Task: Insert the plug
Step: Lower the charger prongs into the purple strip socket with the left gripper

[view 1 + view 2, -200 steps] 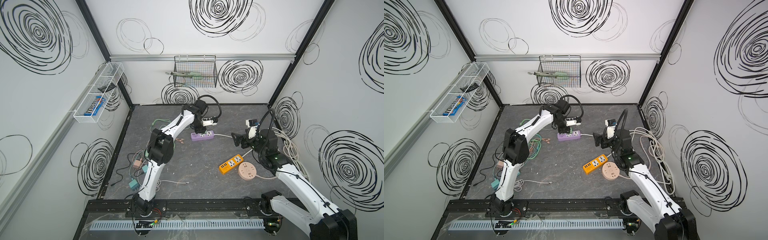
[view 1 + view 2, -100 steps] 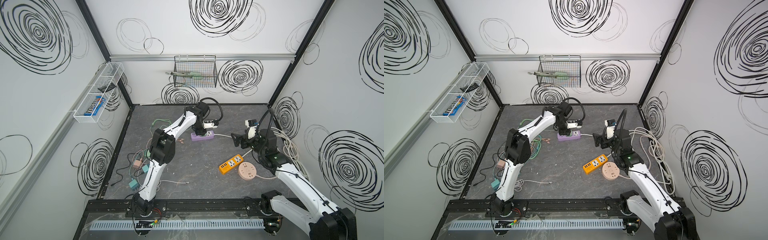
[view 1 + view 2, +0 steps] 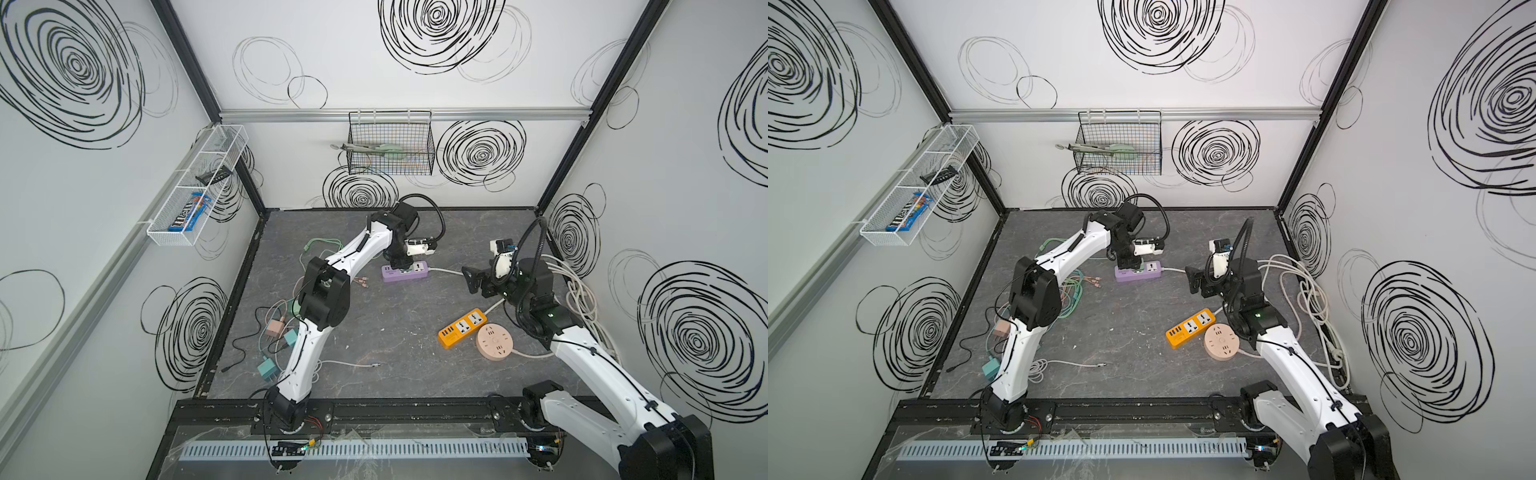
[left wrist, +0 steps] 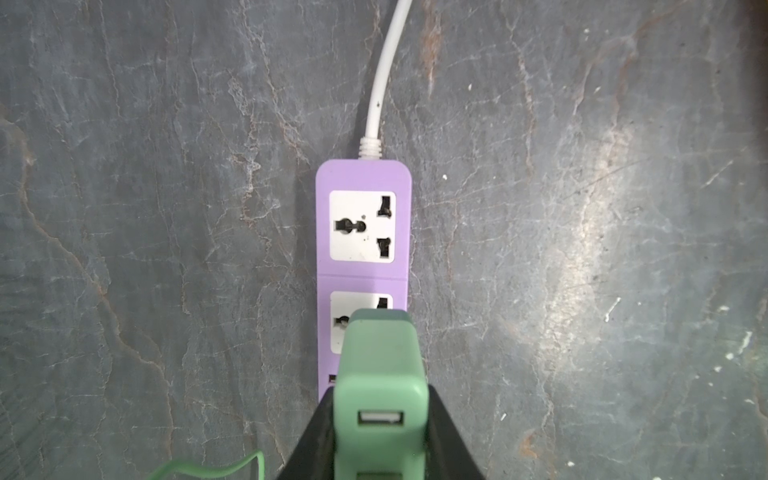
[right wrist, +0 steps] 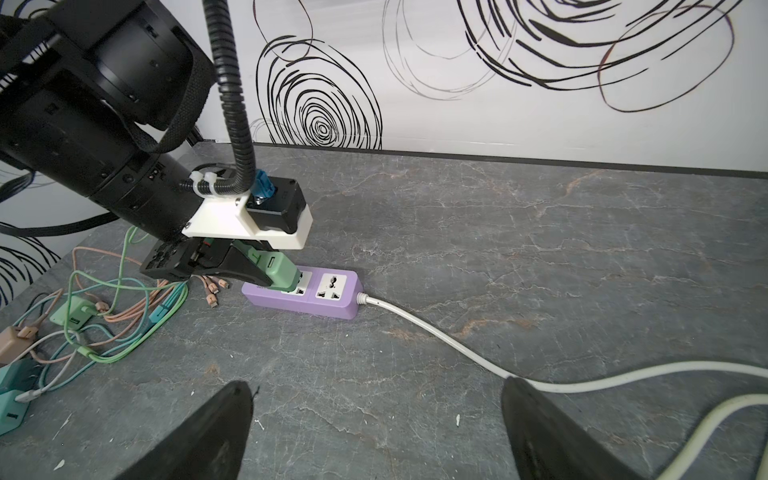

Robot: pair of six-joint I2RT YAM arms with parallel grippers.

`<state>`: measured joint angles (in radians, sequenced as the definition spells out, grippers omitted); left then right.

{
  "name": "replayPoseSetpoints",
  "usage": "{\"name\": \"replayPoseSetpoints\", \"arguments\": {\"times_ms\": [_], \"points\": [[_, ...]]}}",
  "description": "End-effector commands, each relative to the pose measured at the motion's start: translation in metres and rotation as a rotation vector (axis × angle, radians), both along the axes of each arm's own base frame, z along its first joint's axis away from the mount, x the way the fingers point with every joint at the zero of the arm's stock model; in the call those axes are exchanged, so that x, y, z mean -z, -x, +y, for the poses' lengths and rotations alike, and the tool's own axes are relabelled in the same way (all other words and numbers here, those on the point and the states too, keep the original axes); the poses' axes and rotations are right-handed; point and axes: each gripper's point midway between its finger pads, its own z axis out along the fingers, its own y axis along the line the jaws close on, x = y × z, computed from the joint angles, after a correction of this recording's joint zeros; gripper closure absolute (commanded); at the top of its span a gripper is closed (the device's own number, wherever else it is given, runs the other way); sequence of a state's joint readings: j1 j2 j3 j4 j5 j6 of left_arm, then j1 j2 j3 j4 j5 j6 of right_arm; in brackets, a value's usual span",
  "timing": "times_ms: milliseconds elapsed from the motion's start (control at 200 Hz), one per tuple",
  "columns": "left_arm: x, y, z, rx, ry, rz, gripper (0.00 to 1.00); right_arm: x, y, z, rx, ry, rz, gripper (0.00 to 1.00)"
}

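Observation:
My left gripper moves down next, pushes the plug into the socket farther from the white cord (image 4: 344,321) and releases it there, since the plug leans over that socket.
A green USB charger plug (image 4: 380,374) is clamped between the black fingers of my left gripper (image 4: 380,419), which is shut on it. The plug tilts down onto the purple power strip (image 4: 363,174) and covers the socket farther from the white cord. Its prongs are hidden. The socket nearer the cord is bare. In both top views the left gripper (image 3: 401,266) (image 3: 1129,266) stands over the strip (image 3: 409,272) (image 3: 1142,272). My right gripper (image 3: 471,280) (image 5: 376,415) hangs open to the strip's right, holding nothing. The right wrist view shows the plug (image 5: 280,272) meeting the strip (image 5: 332,307).
An orange power strip (image 3: 461,328) and a round pink one (image 3: 494,347) lie at the front right. Tangled cables with several chargers (image 3: 286,332) lie along the left edge. White cords (image 3: 582,299) pile by the right wall. The strip's white cord (image 5: 436,336) runs towards my right gripper.
My left gripper has stayed in about the same place over the strip with the green plug. The right arm has stayed put.

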<state>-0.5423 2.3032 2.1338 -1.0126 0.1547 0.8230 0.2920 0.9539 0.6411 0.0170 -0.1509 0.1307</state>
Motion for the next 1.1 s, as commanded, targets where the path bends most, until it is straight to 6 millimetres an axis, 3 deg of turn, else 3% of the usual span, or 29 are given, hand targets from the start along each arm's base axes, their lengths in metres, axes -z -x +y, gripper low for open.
{"name": "replayPoseSetpoints", "arguments": {"times_ms": [0, 290, 735, 926, 1096], "points": [[0.007, -0.004, -0.001, 0.013, 0.011, 0.000, 1.00, -0.001, -0.001, 0.001, -0.003, -0.007, -0.006, 0.03], [0.017, -0.008, 0.005, 0.006, -0.025, 0.004, 1.00, 0.000, -0.002, 0.002, -0.008, -0.009, -0.002, 0.03], [0.025, 0.009, 0.009, 0.024, -0.022, 0.094, 1.00, 0.000, -0.002, 0.002, -0.009, -0.010, 0.002, 0.03], [0.038, 0.005, 0.010, 0.025, -0.024, 0.097, 1.00, 0.001, -0.002, 0.003, -0.011, -0.014, 0.007, 0.03], [0.062, -0.003, 0.008, 0.018, -0.008, 0.145, 1.00, 0.005, -0.002, 0.004, -0.014, -0.013, 0.029, 0.03]]}}
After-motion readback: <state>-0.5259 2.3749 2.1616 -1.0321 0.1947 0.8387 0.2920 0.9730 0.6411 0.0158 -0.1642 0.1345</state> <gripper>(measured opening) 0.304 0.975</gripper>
